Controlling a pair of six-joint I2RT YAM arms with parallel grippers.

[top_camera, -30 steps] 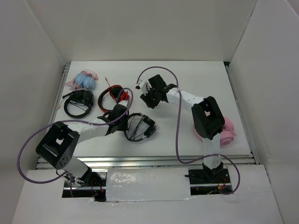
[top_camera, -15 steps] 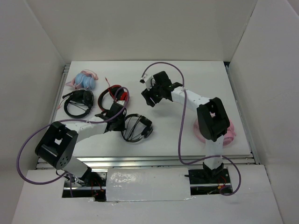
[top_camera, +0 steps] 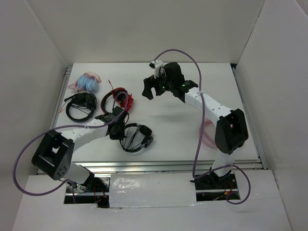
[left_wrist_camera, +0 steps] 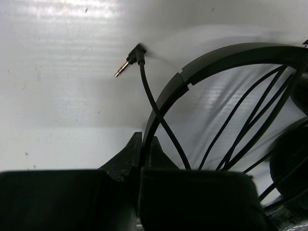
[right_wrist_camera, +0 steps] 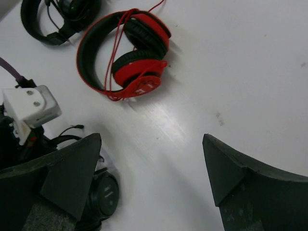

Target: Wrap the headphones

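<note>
My left gripper will next slide the black headphones' cable-looped headband left in the top view, toward the other headphones, and release it on the bare tabletop there.
The black headphones (top_camera: 138, 137) lie at the table's front middle, their thin cable looped several times across the band. My left gripper (top_camera: 118, 129) is shut on the headband (left_wrist_camera: 216, 54) at its left side. The cable's plug (left_wrist_camera: 128, 62) lies loose on the table just beyond my left gripper (left_wrist_camera: 144, 140). One earcup (right_wrist_camera: 103, 194) shows at the lower left of the right wrist view. My right gripper (top_camera: 153, 86) hangs above the table behind the headphones. There my right gripper (right_wrist_camera: 151, 139) stands wide open with nothing between its fingers.
Red-and-black headphones (top_camera: 118, 99) (right_wrist_camera: 130, 53) lie just behind the left gripper. A bulkier black headset (top_camera: 81, 106) and a blue-and-pink pair (top_camera: 86, 82) sit at the far left. A pink pair (top_camera: 208, 129) is half hidden behind the right arm.
My right gripper has opened wide and lifted away toward the back. My left gripper has pulled the headphones a little to the left and toward the front.
</note>
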